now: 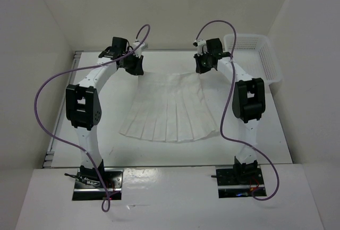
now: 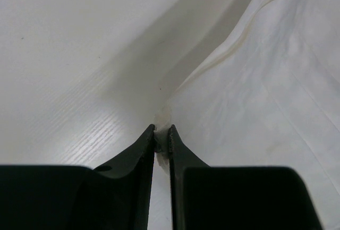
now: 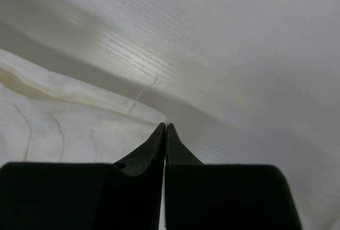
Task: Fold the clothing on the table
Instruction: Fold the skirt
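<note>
The wider hem (image 1: 134, 134) is back of my left gripper, so next my left gripper will lift the small bunch of the clothing, carry it back toward that hem and let go of it.
The clothing (image 1: 170, 110) is a white pleated garment held up by its far edge over the middle of the table (image 1: 265, 139), its wider hem toward the arms. My left gripper (image 1: 134, 66) is at its far left corner. In the left wrist view the left gripper (image 2: 162, 130) is shut on a small bunch of the clothing (image 2: 255, 97) at that corner. My right gripper (image 1: 205, 64) is at the far right corner. In the right wrist view the right gripper (image 3: 166, 125) is shut on the corner of the clothing (image 3: 64, 129), tips pressed together.
A white mesh basket (image 1: 255, 54) stands at the table's back right, close beside the right arm. White walls enclose the back and both sides. Purple cables loop off both arms. A grey rail (image 1: 58, 129) runs along the table's left edge.
</note>
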{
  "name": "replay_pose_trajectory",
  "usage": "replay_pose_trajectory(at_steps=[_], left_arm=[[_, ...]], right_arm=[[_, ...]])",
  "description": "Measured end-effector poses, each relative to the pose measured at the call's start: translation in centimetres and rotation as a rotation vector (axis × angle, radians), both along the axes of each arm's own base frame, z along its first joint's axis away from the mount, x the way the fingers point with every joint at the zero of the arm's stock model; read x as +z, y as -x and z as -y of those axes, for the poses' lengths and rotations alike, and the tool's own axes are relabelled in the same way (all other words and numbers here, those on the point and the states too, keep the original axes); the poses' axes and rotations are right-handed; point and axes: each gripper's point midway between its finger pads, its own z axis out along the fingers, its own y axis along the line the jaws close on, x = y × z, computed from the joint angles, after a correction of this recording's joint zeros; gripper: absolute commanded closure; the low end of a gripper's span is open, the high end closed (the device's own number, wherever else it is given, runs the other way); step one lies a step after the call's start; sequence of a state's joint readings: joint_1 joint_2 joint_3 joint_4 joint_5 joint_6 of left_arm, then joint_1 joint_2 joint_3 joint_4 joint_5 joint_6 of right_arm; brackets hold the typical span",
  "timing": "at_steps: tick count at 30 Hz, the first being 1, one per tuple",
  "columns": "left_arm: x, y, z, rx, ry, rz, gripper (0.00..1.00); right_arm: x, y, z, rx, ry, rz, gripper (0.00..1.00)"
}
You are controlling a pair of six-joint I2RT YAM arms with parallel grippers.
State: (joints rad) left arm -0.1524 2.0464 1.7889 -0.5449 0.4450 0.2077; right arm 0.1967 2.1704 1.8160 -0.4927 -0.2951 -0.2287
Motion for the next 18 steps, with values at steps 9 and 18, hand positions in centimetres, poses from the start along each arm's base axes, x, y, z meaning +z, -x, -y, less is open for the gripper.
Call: replay_pose_trajectory(at_steps=[9, 18], left_arm=[[0.9, 0.0, -0.2, 0.006, -0.008, 0.036, 0.84], [6.9, 6.6, -0.9, -0.06, -0.016, 0.123, 0.81]], right_arm=[[7.3, 1.5, 0.7, -0.032, 0.0, 0.152, 1.0], [14.1, 8.6, -0.6, 0.135, 0.005, 0.248, 1.0]])
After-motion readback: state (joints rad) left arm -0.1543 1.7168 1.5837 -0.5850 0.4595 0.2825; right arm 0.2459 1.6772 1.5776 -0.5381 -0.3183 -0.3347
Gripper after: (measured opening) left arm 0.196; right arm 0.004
